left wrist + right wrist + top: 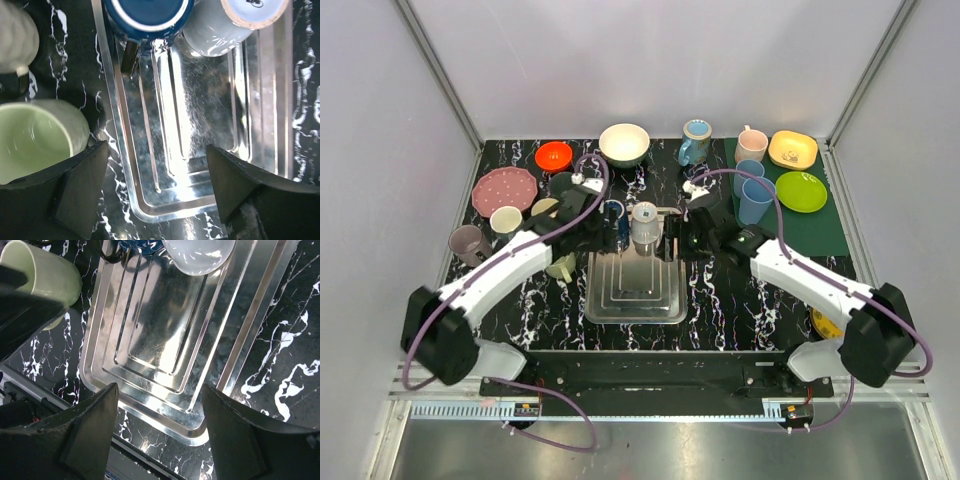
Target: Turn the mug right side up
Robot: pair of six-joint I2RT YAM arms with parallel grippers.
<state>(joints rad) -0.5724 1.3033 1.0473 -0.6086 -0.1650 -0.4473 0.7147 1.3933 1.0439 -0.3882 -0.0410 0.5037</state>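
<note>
The dark handle of the blue mug (130, 57) sticks out toward my open fingers, so my left gripper needs to move outward and down onto the handle.
A pale grey mug (644, 226) stands upside down at the far end of the metal tray (665, 305), its unglazed base ring facing up in the left wrist view (227, 25); it also shows in the right wrist view (199, 252). A blue mug (613, 213) stands just left of it (147, 17). My left gripper (603, 238) is open and empty above the tray's left side (156, 150). My right gripper (682, 240) is open and empty above the tray's right side (159, 387). Neither touches a mug.
A pale green mug (40, 135) stands upright left of the tray. Pink plate (505, 190), cream cup (506, 220), purple mug (470, 243), red bowl (554, 155), white bowl (624, 143) stand left and back. Mugs, blue cups (752, 195), green plate (801, 191) stand right.
</note>
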